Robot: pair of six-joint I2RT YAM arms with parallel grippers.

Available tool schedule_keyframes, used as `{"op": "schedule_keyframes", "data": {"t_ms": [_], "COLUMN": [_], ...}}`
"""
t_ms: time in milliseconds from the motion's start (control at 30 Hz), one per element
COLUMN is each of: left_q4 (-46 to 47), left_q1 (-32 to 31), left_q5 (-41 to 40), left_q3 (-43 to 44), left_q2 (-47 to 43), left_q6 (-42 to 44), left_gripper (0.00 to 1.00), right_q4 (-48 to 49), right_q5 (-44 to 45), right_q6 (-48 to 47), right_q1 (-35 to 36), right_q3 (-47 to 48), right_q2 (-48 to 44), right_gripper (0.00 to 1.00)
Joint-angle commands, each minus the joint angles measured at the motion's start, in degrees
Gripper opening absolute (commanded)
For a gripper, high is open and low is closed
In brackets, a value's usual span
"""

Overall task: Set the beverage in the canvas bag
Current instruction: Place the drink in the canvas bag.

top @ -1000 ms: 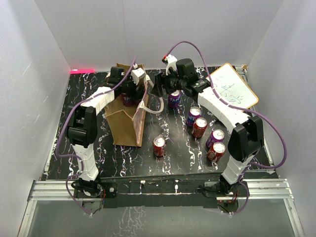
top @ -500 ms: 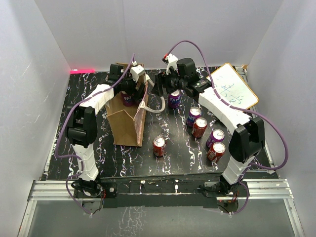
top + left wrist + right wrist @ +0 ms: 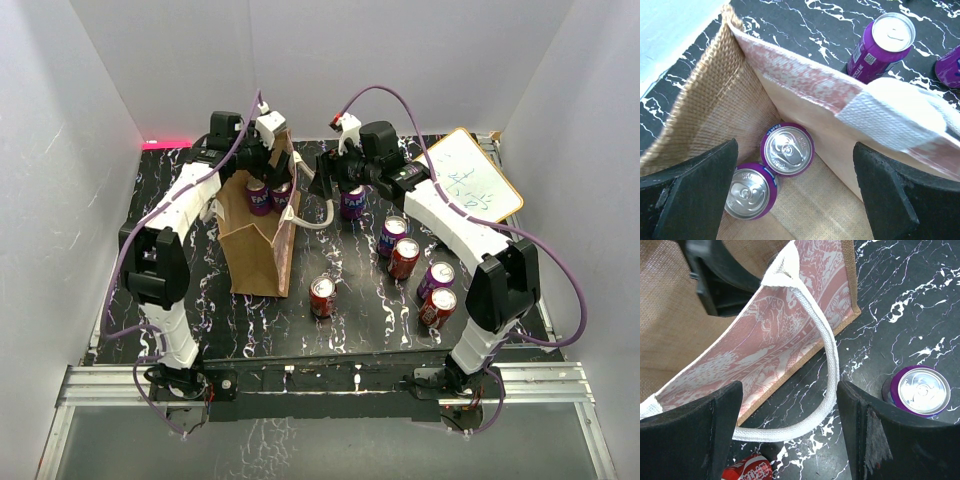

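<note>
I need to move my left gripper up over the bag's side and down around the purple can outside, because the can stands to the gripper's right in the top view.
The canvas bag (image 3: 250, 245) stands open at centre left, brown with a reddish print on its side (image 3: 775, 345). Two purple cans (image 3: 787, 149) (image 3: 749, 193) stand upright side by side on its floor; they also show from above (image 3: 268, 197). My left gripper (image 3: 268, 160) hovers over the bag's far end, open and empty, its fingers (image 3: 695, 195) wide apart above the cans. My right gripper (image 3: 325, 185) is open beside the bag's right side. The cream handle loop (image 3: 830, 370) hangs below, between its fingers, untouched.
A purple can (image 3: 352, 200) stands just right of the bag, also in the wrist views (image 3: 880, 47) (image 3: 920, 392). A red can (image 3: 322, 296) stands in front. Purple and red cans (image 3: 392, 235) (image 3: 404, 257) (image 3: 438, 278) (image 3: 437, 306) stand at right. A whiteboard (image 3: 470, 185) lies at the back right.
</note>
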Motion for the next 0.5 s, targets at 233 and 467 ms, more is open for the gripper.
{"op": "schedule_keyframes", "data": {"t_ms": [233, 467], "left_q4": [-2.0, -0.8], "left_q1": [0.3, 0.4], "left_q5": [-4.8, -7.7], "left_q3": [3.4, 4.9], "left_q2": [-9.2, -13.9], "left_q6": [-1.6, -7.3], "left_gripper": [0.95, 0.92], "right_q4": [3.5, 3.8], "right_q5": [2.0, 4.3], "right_q6": [-1.2, -2.5], "right_q1": [0.2, -0.7], "right_q3": [-1.0, -1.1], "right_q2": [-4.8, -6.0], "right_gripper": [0.79, 0.80]}}
